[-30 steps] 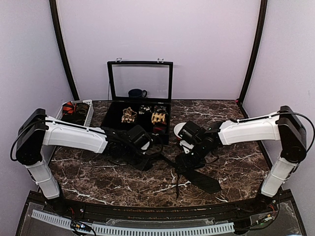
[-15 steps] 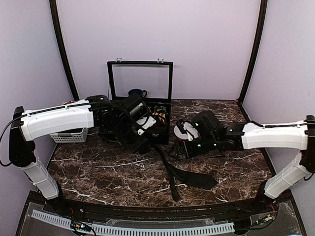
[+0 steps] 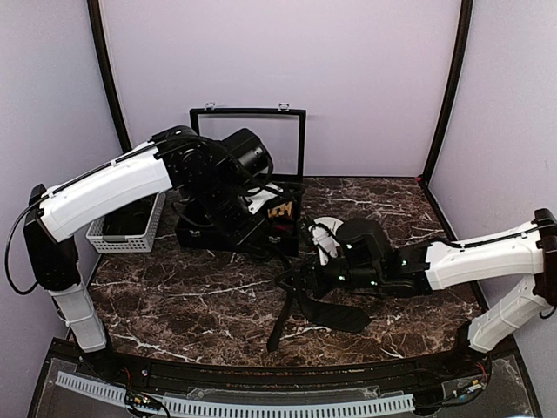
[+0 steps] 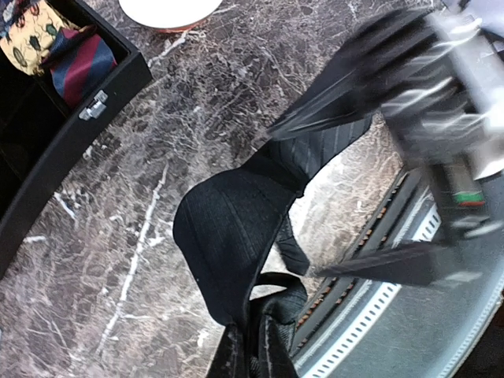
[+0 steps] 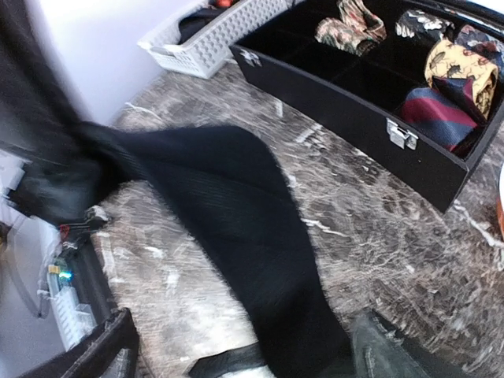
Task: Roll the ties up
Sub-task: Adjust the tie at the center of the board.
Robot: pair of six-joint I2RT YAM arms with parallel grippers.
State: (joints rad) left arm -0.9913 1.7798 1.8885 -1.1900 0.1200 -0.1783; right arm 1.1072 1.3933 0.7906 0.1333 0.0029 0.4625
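My left gripper moves down and to the left in the top view next, onto bare marble before the case. It then releases the tie [image 3: 335, 315], as its cloth hangs twisted.
A plain black tie [image 3: 335, 315] has its wide end on the marble, and its narrow part rises toward the case. My left gripper [image 3: 265, 246] is lifted in front of the case and is shut on the tie's narrow part [image 4: 236, 236]; the pinch [image 4: 253, 358] shows at the bottom of the left wrist view. My right gripper [image 3: 302, 283] hovers low over the tie, open. The black cloth [image 5: 236, 213] runs between its spread fingers [image 5: 102, 354] without being pinched. Rolled patterned ties [image 5: 453, 87] sit in the case compartments.
The black hinged case [image 3: 209, 237] stands open at the back, its glass lid upright. A white basket [image 3: 126, 222] is at the back left. A white round dish [image 3: 324, 228] lies right of the case. The table's front rail [image 3: 261, 379] runs close in front of the tie.
My left arm has risen and drawn back toward the case, pulling the tie up. The right arm has dropped forward and left over the tie, and its jaws have spread wider.
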